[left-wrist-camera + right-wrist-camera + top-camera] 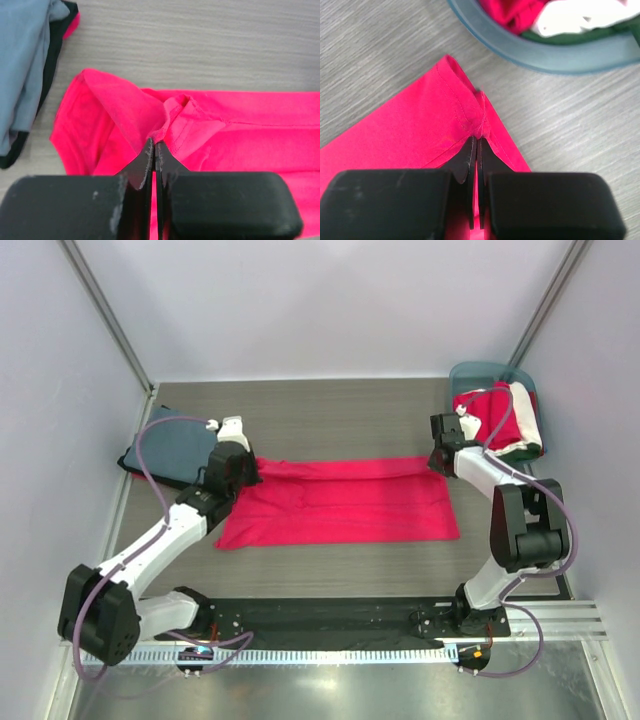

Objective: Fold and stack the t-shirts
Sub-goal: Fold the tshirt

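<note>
I need to move the shirt's corner in my right gripper slightly back onto the red cloth at the shirt's end [441, 488] [505, 150], which is back from the gripper. I should then let go of it to make the narrow fold wider.
A crimson-red t-shirt [345, 502] lies spread as a long folded rectangle across the middle of the table. My left gripper [243, 468] is shut on its far left corner, with a pinch of red cloth [165, 127] held between the fingertips. My right gripper [440, 460] is shut on its far right corner [479, 127]. A folded slate blue-grey t-shirt [172, 448] lies at the far left, also in the left wrist view [25, 65]. Red and white shirts [500, 420] sit piled in the tub.
A teal plastic tub [478, 374] stands at the back right corner, its rim [530, 52] close beyond the right gripper. White walls enclose the table on three sides. A black base rail [330, 620] runs along the near edge.
</note>
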Robot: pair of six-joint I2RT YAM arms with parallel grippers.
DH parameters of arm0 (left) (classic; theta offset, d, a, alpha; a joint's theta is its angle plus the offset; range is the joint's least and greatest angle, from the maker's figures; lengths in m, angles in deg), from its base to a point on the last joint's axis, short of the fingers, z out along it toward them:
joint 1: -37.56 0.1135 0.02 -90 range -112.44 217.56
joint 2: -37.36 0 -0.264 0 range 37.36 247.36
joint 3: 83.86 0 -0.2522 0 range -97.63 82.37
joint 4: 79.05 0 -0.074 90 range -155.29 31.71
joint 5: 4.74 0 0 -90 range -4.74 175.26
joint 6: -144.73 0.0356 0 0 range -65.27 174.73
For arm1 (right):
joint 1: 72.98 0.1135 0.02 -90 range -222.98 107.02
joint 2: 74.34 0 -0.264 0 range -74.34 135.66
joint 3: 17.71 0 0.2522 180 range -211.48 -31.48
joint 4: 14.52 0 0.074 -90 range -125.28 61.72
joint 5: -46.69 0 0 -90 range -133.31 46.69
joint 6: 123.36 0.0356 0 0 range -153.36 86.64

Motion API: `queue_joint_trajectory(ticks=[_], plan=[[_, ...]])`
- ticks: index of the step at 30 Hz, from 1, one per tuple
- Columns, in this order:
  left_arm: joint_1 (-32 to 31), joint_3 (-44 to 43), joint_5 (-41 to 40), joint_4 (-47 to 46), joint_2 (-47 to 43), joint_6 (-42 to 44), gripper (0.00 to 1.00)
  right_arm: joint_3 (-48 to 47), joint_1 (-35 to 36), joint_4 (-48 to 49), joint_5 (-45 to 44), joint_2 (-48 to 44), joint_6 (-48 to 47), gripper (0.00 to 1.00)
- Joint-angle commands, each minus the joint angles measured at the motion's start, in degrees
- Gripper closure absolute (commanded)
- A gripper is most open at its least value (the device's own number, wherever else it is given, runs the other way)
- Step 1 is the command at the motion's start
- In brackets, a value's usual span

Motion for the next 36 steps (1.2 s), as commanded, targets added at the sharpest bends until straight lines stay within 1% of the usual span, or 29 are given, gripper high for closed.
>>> queue_joint_trajectory(ticks=[1, 10, 14, 20, 25, 31, 35, 36], plan=[[-2.25, 2.36, -3.52, -0.65, -3.93, -1.26, 1.00, 1.77, 0.13, 3.55, -1.16, -4.16, 1.97, 0.99], [-4.80, 9.48, -4.22, 2.69, -12.27, -3.89, 1.00, 6.79, 0.13, 4.96, -1.78, -7.41, 2.85, 0.99], [-4.89, 11.94, -5.89, 4.27, -15.88, -5.47, 1.00, 8.63, 0.13, 5.22, -2.04, -9.08, 3.02, 0.99], [-4.89, 14.84, -5.02, 5.68, -20.89, -7.67, 1.00, 10.48, 0.13, 5.13, -3.98, -10.67, 2.67, 0.99], [-4.98, 15.99, -2.39, 6.30, -20.90, -8.64, 1.00, 11.62, 0.31, 5.22, -4.07, -11.98, 2.58, 0.99], [-5.07, 17.92, -2.21, 7.35, -23.44, -10.40, 1.00, 13.73, 0.31, 5.40, -4.24, -13.74, 2.93, 0.98], [-5.16, 19.15, -1.07, 8.67, -25.64, -11.80, 1.00, 15.66, 0.40, 6.27, -3.72, -14.80, 3.46, 0.94], [-5.16, 19.50, -0.37, 8.76, -25.82, -12.07, 1.00, 16.01, 0.48, 6.36, -3.45, -15.06, 3.64, 0.87]])
